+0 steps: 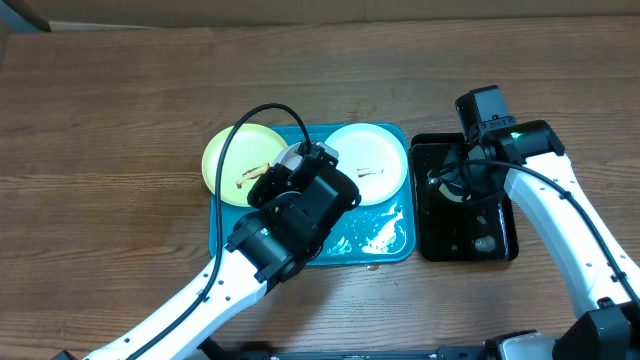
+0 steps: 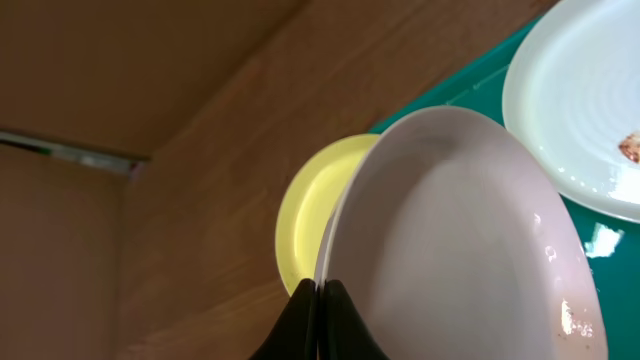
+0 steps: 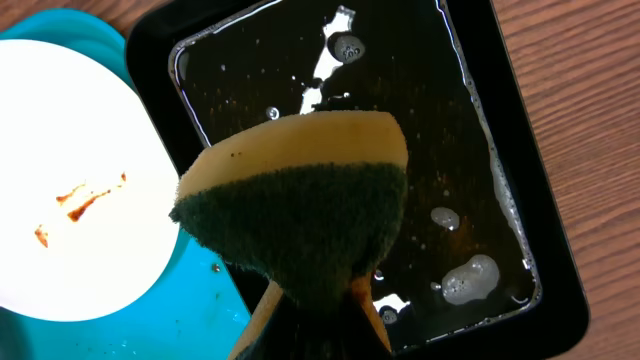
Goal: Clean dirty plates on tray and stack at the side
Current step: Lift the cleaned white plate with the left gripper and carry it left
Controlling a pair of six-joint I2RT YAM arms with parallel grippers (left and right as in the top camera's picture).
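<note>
I need to swing my left gripper to the left in the overhead view to carry the white plate toward the table beside the tray [image 1: 338, 238], because the cleaned plate is to go at the side and the table there is clear.
My left gripper [image 2: 320, 292] is shut on the rim of a white plate [image 2: 460, 230] and holds it tilted above the teal tray [image 1: 380, 245]. In the overhead view my left arm hides this plate. A yellow-green plate [image 1: 232, 160] with brown smears lies over the tray's left edge; it also shows in the left wrist view [image 2: 305, 205]. A second white plate [image 1: 367, 160] with brown smears lies at the tray's far right and shows in the right wrist view [image 3: 70, 200]. My right gripper [image 3: 315, 290] is shut on a yellow and green sponge [image 3: 300, 200] above the black tub [image 3: 400, 60].
The black tub [image 1: 500, 240] stands right of the tray and holds dark water with foam. The tray's near part is wet with suds [image 1: 375, 235]. Wooden table surrounds both. My left arm's cable loops over the yellow-green plate.
</note>
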